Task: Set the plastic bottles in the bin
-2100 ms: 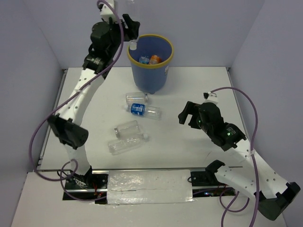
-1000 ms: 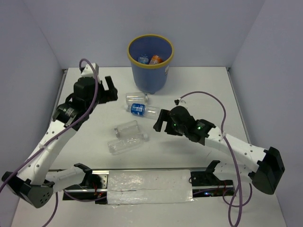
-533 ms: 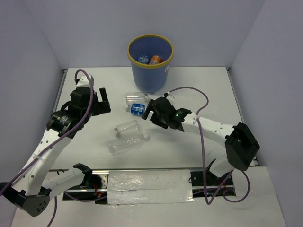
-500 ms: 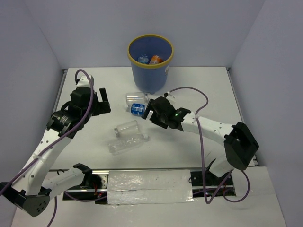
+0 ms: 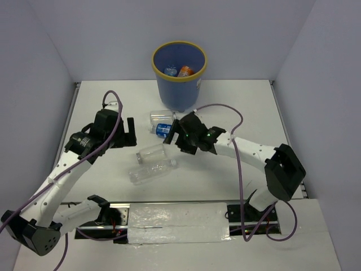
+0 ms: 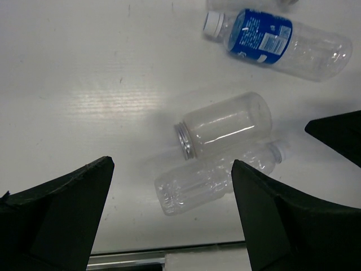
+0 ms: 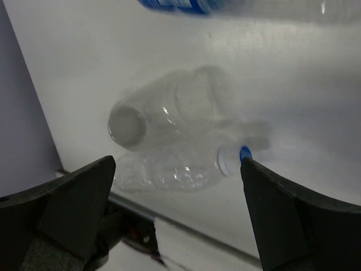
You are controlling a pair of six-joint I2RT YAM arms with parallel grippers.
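The capped end of the bottle lies nearest my right gripper. My right gripper will move down and back toward the base onto the capped shoulder of the crumpled bottle (image 5: 168, 164) (image 7: 212, 162).
The bin (image 5: 179, 90), dark blue with a yellow rim, stands at the back with a blue-labelled bottle (image 5: 171, 71) and an orange bottle (image 5: 185, 70) visible inside. Several plastic bottles lie in front of it: a clear one (image 5: 160, 117), a blue-labelled one (image 5: 163, 130) (image 6: 279, 42), a wide-mouthed clear one (image 5: 150, 152) (image 6: 223, 125) (image 7: 169, 113) and a crumpled clear one (image 5: 150, 171) (image 6: 211, 182) (image 7: 177, 172). My left gripper (image 5: 131, 132) (image 6: 172, 162) hangs open just left of the clear pair. My right gripper (image 5: 172, 133) (image 7: 177, 161) is open above the blue-labelled bottle, partly hiding it.
White table with grey walls on three sides. A metal rail (image 5: 169, 210) and both arm bases run along the near edge. The right arm's purple cable (image 5: 240, 121) loops over the middle of the table.
The left arm came down from over the bin to hang above the table beside the clear bottles. The right arm swung left across the table to the bottles. The left gripper opened and let go of a clear bottle over the bin; the right gripper stayed open.
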